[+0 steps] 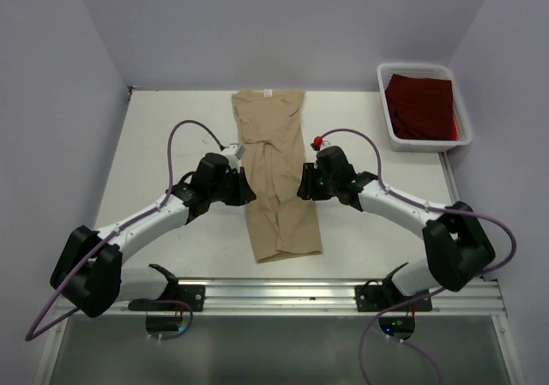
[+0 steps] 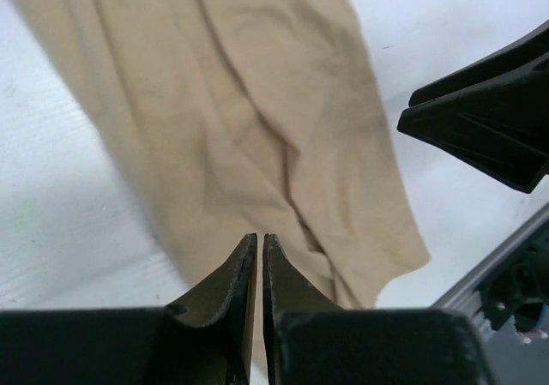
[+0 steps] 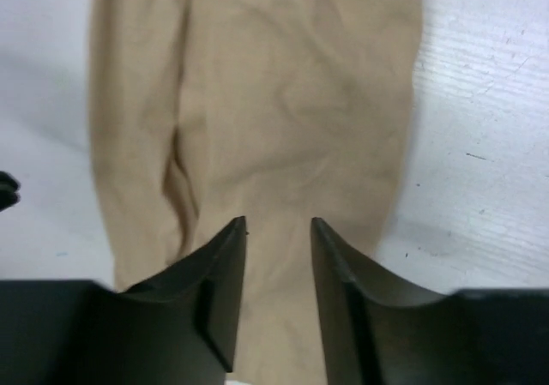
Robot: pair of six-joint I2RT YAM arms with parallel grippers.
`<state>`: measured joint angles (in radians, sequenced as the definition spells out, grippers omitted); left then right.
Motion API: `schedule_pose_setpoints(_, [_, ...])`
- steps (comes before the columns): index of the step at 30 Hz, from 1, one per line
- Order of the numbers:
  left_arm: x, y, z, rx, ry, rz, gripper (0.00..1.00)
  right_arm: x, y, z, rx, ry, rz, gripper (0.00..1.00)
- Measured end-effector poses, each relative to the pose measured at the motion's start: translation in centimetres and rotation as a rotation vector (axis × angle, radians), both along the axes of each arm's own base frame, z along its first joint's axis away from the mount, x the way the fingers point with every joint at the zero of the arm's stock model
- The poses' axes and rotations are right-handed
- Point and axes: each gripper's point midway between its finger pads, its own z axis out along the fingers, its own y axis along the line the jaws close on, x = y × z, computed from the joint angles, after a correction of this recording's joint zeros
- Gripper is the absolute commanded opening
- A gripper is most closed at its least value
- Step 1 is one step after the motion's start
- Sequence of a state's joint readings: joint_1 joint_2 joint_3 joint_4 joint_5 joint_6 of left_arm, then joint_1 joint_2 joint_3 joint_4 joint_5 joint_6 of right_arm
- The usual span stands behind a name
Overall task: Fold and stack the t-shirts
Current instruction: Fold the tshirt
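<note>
My right gripper moves back and down next onto the bin-side corner of the tan t-shirt's near hem, which lies flat, closer to the bar than my open fingers.
The tan t-shirt lies flat on the white table, folded lengthwise into a long strip with its neck label at the far end. It fills the left wrist view and the right wrist view. My left gripper hovers at the strip's left edge, its jaws shut with only a slit between them and nothing held. My right gripper is at the strip's right edge, its jaws open over the cloth. The dark red t-shirt lies crumpled in the white bin.
The bin stands at the table's far right corner. A metal rail with both arm bases runs along the near edge. The right gripper's black fingers show in the left wrist view, close across the shirt.
</note>
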<state>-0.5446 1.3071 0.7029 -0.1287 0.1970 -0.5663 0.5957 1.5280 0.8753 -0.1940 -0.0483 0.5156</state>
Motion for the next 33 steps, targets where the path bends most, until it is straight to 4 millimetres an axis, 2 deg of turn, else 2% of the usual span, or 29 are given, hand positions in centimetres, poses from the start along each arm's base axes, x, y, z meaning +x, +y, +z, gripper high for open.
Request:
schedule_pose_setpoints(3, [-0.9, -0.8, 2.2, -0.037, -0.036, -0.027, 0.25, -1.2, 0.0, 3.8, 0.065, -0.09, 0.01, 0.46])
schedule_pose_setpoints(5, [-2.5, -1.2, 1.9, -0.053, -0.012, -0.046, 0.29, -2.3, -0.3, 5.1, 0.094, -0.125, 0.012, 0.48])
schedule_pose_setpoints(6, [-3.6, -1.2, 1.1, -0.057, 0.013, -0.059, 0.32, -3.3, -0.8, 5.3, 0.101, -0.131, 0.011, 0.48])
schedule_pose_setpoints(9, [-8.0, -0.3, -2.9, -0.04, 0.135, -0.078, 0.35, -5.3, -2.2, 4.2, 0.09, -0.114, -0.004, 0.48])
schedule_pose_setpoints(11, [-11.3, 0.8, -5.8, -0.013, 0.233, -0.085, 0.37, -6.8, -3.4, 2.5, 0.07, -0.075, -0.021, 0.48])
schedule_pose_setpoints(13, [-13.5, 1.4, -7.2, -0.018, 0.299, -0.088, 0.41, -8.3, -4.4, 0.6, 0.045, -0.025, -0.033, 0.48])
schedule_pose_setpoints(17, [-14.1, 0.8, -6.5, -0.077, 0.292, -0.089, 0.5, -10.1, -5.4, -1.6, 0.022, 0.045, -0.05, 0.48])
schedule_pose_setpoints(20, [-14.4, 0.5, -6.5, -0.103, 0.303, -0.088, 0.63, -10.6, -5.3, -2.1, 0.038, 0.072, -0.054, 0.48])
schedule_pose_setpoints(23, [-14.4, -0.2, -6.0, -0.158, 0.295, -0.094, 0.69, -10.9, -4.9, -2.6, 0.063, 0.092, -0.056, 0.48])
schedule_pose_setpoints(30, [-15.1, -1.1, -5.8, -0.285, 0.307, -0.1, 0.7, -12.7, -4.6, -4.3, 0.123, 0.174, -0.077, 0.44])
schedule_pose_setpoints(33, [-15.3, -1.3, -5.9, -0.307, 0.326, -0.094, 0.7, -13.2, -4.1, -4.3, 0.175, 0.193, -0.089, 0.43])
